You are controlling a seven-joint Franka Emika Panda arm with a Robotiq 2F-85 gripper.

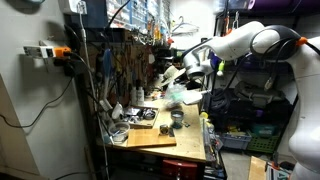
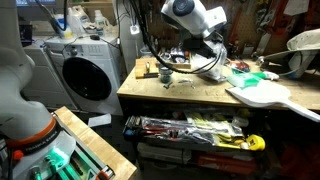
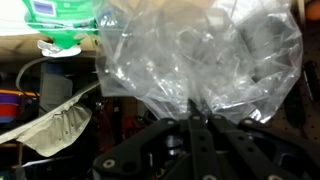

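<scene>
I should next lower the bag [image 3: 200, 55] in my gripper onto the bare bench top beside the white dustpan and let go of it, because that spot is open.
In the wrist view my gripper [image 3: 192, 112] is shut on a crumpled clear plastic bag [image 3: 200, 55], which bunches up between the fingertips and fills most of the picture. In both exterior views the white arm reaches over a wooden workbench [image 2: 190, 92], with the gripper [image 1: 190, 78] [image 2: 213, 52] held well above the bench top. The bag shows faintly below the gripper [image 1: 186, 96]. A green plastic bottle [image 3: 62, 20] lies just beyond the bag at the upper left of the wrist view.
A wooden board [image 1: 150, 136] with a dark cup [image 1: 177, 118] lies on the bench. A white dustpan [image 2: 265, 95] and green items [image 2: 246, 72] sit at one end. A pegboard of tools [image 1: 125, 60] backs the bench; a washing machine [image 2: 85, 75] stands beside it.
</scene>
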